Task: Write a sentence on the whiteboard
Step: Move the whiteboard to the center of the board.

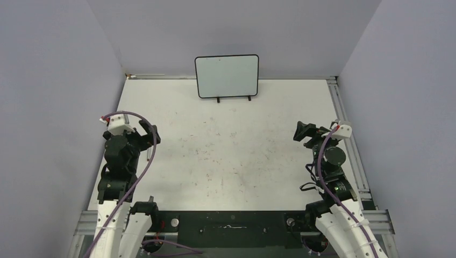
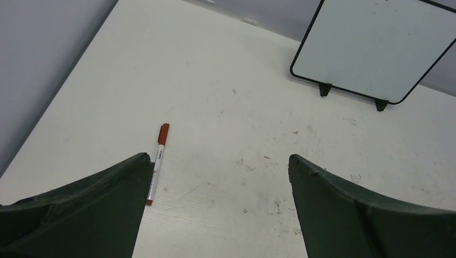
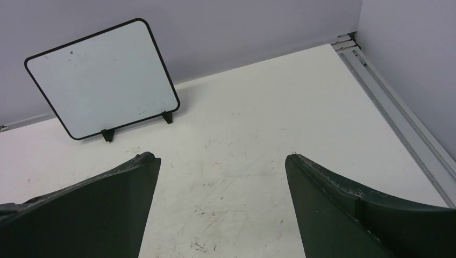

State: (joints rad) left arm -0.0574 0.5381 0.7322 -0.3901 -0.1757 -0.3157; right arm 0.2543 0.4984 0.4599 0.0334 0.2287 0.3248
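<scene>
My right gripper moves outward, down and left in the top view, onto the whiteboard's nearer black foot [image 1: 249, 98] [image 3: 168, 117] next, as it juts below the whiteboard's frame.
The whiteboard [image 1: 226, 76] stands upright on two small black feet at the far middle of the table. Its white face is blank apart from tiny specks, and no sentence shows on it. It also appears in the left wrist view, whiteboard [image 2: 376, 45], and in the right wrist view, whiteboard [image 3: 102, 78]. A red-capped marker [image 2: 156, 164] lies flat on the table beside the left fingertip of my left gripper [image 2: 218, 158], which is open and empty. My left gripper [image 1: 148, 129] sits at the left side. My right gripper [image 1: 302, 131], at the right, is open over bare table, right gripper [image 3: 221, 157].
The white table [image 1: 226, 161] is scuffed with faint marks. Grey walls close in the left, back and right. An aluminium rail [image 1: 349, 134] runs along the right edge, and a black base plate [image 1: 231, 226] lies between the arm bases.
</scene>
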